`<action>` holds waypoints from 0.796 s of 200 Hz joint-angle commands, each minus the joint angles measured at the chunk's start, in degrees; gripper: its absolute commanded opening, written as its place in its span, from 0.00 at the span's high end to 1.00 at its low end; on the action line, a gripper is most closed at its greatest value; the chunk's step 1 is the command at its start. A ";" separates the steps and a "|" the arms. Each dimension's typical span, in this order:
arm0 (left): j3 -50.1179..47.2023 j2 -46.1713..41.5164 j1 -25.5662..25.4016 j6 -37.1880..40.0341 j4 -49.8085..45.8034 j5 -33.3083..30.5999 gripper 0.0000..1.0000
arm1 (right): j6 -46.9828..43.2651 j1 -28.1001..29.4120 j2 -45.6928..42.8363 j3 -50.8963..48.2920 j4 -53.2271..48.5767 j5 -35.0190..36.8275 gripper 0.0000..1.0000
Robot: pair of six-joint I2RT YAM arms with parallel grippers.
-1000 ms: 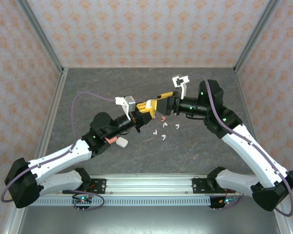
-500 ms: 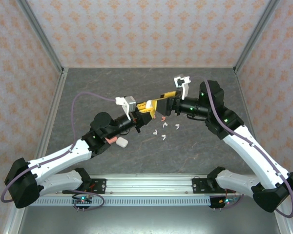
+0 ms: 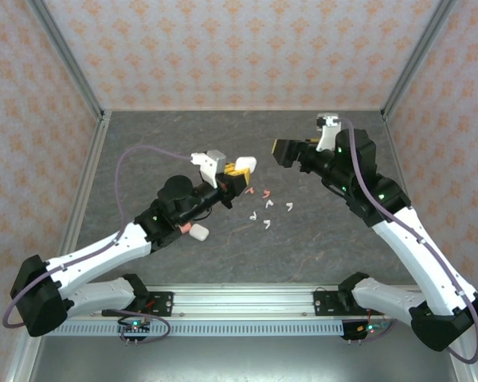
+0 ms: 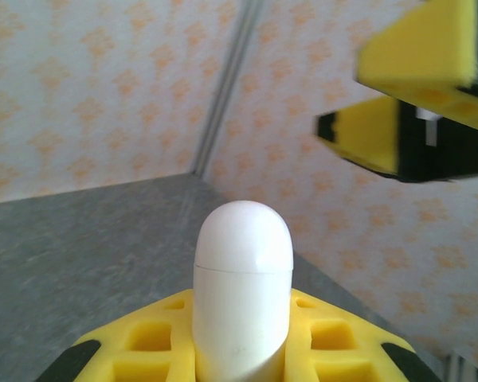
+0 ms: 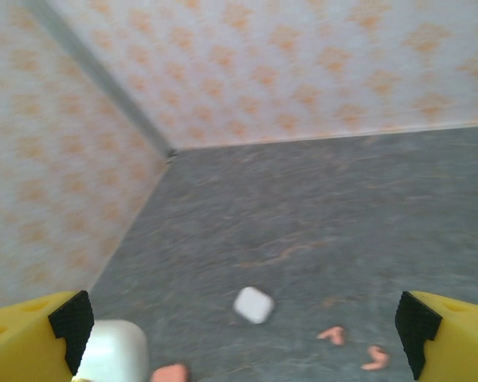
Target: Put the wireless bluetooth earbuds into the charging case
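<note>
I will next tilt my left gripper down and lower the charging case (image 3: 244, 165) to release it beside the pink earbuds, as bare tabletop lies below.
My left gripper (image 3: 237, 170) is shut on a white charging case (image 3: 244, 165), holding it above the table. In the left wrist view the charging case (image 4: 243, 286) stands upright between the yellow fingers (image 4: 334, 342), its lid seam closed. My right gripper (image 3: 285, 150) is open and empty, up and to the right of the case and apart from it; its fingers (image 4: 418, 48) show in the left wrist view. Two pink earbuds (image 3: 252, 191) and several white earbuds (image 3: 267, 204) lie on the grey table below. The right gripper (image 5: 243, 346) looks down on pink earbuds (image 5: 332, 335).
A second white case (image 3: 199, 231) and a pink case (image 3: 185, 228) lie beside the left forearm; the white case (image 5: 253, 305) also appears in the right wrist view. Patterned walls and metal posts (image 3: 88, 95) close in the table at left, back and right.
The right gripper opened wide and drew back up and to the right, away from the case. The left gripper kept hold of the case and shifted slightly.
</note>
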 commanded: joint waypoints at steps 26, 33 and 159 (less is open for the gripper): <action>6.74 11.64 5.92 -9.33 -9.56 -4.97 1.00 | 1.26 -0.33 -1.54 -3.62 -4.67 9.35 0.01; 7.69 13.51 6.82 -10.52 -10.45 -4.74 1.00 | 1.29 -0.33 -1.61 -3.93 -4.91 9.42 0.01; 35.86 49.38 10.96 -20.93 -25.30 6.23 0.98 | 0.77 -0.42 -1.83 -6.58 -7.13 8.06 0.01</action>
